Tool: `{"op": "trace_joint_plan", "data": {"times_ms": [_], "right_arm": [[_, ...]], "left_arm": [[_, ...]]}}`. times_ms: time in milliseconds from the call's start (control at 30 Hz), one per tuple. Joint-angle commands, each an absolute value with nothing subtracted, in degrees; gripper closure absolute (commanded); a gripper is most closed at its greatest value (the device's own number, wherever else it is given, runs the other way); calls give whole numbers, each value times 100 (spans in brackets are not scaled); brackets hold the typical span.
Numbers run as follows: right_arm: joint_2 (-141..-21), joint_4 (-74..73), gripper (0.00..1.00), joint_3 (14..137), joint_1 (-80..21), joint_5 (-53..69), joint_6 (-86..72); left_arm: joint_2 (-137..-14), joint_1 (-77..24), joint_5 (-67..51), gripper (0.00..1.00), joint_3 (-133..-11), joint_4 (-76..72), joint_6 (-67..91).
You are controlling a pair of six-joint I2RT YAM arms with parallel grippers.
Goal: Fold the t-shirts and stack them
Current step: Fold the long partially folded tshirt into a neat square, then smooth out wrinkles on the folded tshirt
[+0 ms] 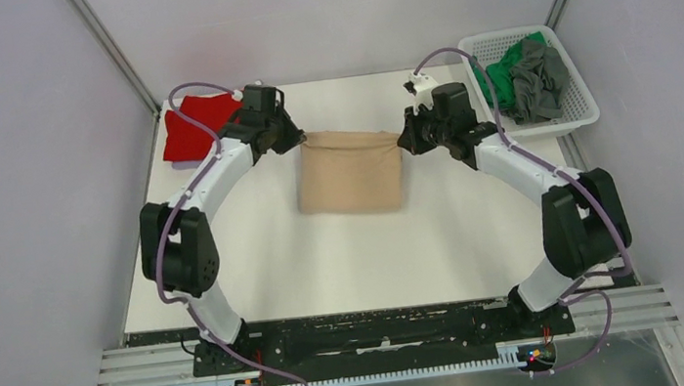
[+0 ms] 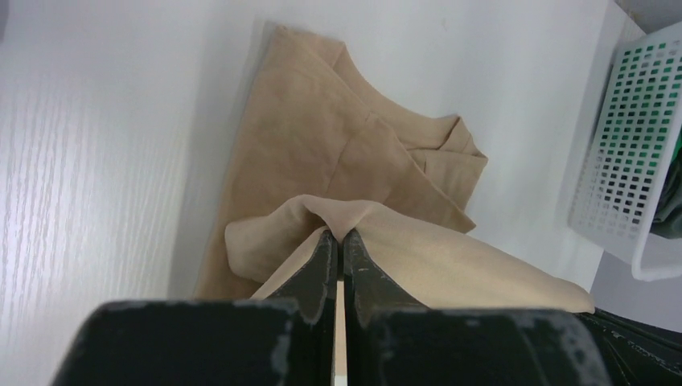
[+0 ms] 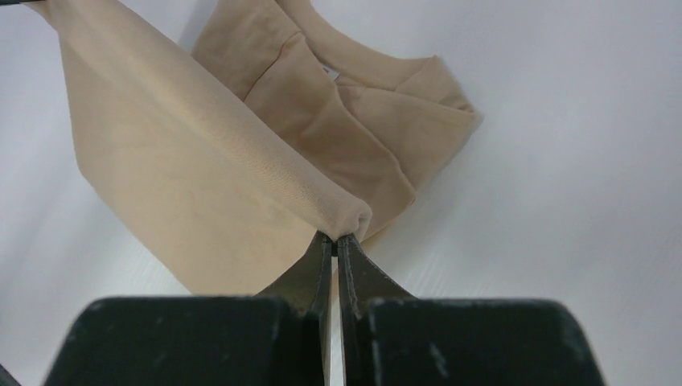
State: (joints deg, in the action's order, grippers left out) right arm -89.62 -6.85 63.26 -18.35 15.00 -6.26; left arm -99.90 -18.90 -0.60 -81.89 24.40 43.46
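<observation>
Next, my left gripper moves outward and down toward the beige t-shirt's far corner and releases the pinched t-shirt. The t-shirt's raised edge hangs short of that corner.
The beige t-shirt hangs folded between both grippers over the middle of the table, its lower part lying on the surface. My left gripper is shut on its upper left corner; the pinched cloth shows in the left wrist view. My right gripper is shut on the upper right corner, and the right wrist view shows the beige t-shirt in its jaws. A red t-shirt lies folded at the back left. Green and grey t-shirts lie in the basket.
A white mesh basket stands at the back right corner, also seen in the left wrist view. Grey walls enclose the table on three sides.
</observation>
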Motion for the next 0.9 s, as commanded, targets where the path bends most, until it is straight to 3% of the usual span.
{"op": "trace_joint_plan", "data": {"times_ms": [0,400,433,500,533,567,600,633,667,700,867], "right_arm": [[-9447,-463,100,6851,-1620,1500,-503],[-10746,-139,100,7496,-1301,1717,-666],[-10866,-149,99,7610,-1262,1750,-703],[-11029,-104,86,7751,-1194,1839,-800],[-11087,-67,76,7829,-1160,1894,-838],[-11147,-49,61,7886,-1118,1985,-872],[-11186,-44,47,7971,-1093,2091,-895],[-11212,-69,35,8041,-1065,2219,-913],[-11200,-81,14,8092,-1042,2372,-898],[-11154,-99,2,8103,-1022,2496,-852],[-10570,-52,2,7589,-1041,3395,-929]], "left_arm": [[-10493,-1692,29,98,-8884,2428,3939],[-11871,-1622,-378,98,-9805,2276,4050],[-11968,-1613,-463,94,-9885,2285,4064],[-12093,-1599,-653,79,-10028,2232,4091],[-12129,-1602,-711,61,-10049,2177,4120],[-12139,-1599,-758,25,-10075,2152,4141],[-12135,-1595,-785,2,-10089,2117,4169],[-12113,-1600,-830,0,-10097,2089,4201],[-12086,-1600,-879,0,-10106,2067,4241],[-12036,-1595,-983,0,-10080,2004,4302],[-11671,-1672,-1763,0,-9616,1592,4673]]}}
